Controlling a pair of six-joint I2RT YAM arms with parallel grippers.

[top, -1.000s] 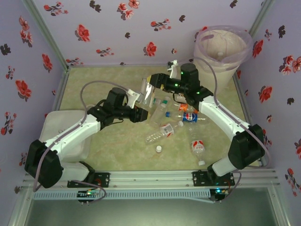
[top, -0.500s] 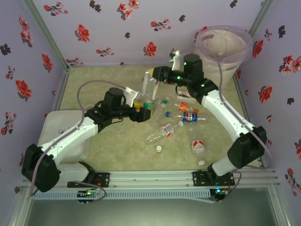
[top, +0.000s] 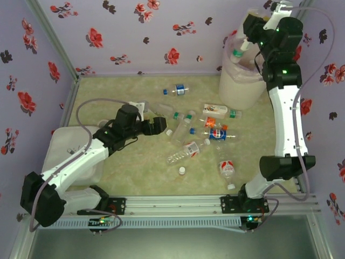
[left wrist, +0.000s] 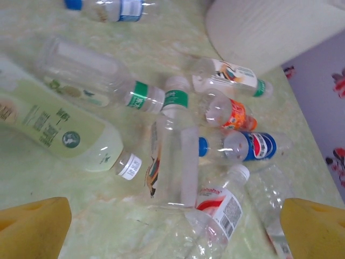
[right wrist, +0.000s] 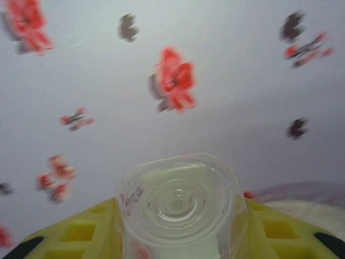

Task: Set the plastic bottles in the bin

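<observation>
The right gripper tilts down next and sinks into the bin's lined opening [top: 250,61] to release the clear plastic bottle inside, as my fingers are still above the bin's rim.
My right gripper [top: 245,42] is raised high over the bin [top: 243,89], a tall pale pink bucket with a bag liner at the back right. It is shut on a clear plastic bottle [right wrist: 178,208] whose green cap [top: 237,53] points down toward the bin's mouth. Several more plastic bottles lie mid-table: a Pepsi one [top: 216,134], an orange-labelled one [top: 215,109], a red-labelled one [top: 191,148] and a blue-capped one [top: 176,90]. My left gripper [top: 163,125] hovers open just left of this pile. Its yellow fingers [left wrist: 32,229] frame a clear bottle [left wrist: 172,162] and the red-labelled bottle [left wrist: 221,205].
A flat white rounded-square box [top: 70,148] sits at the left under my left arm. A lone white cap [top: 182,171] and a crushed bottle [top: 228,168] lie near the front. Flowered walls close in the table on three sides.
My right arm has swung up and right from the table's middle to above the bin, carrying the clear bottle. My left gripper has drawn back slightly and stays low by the pile.
</observation>
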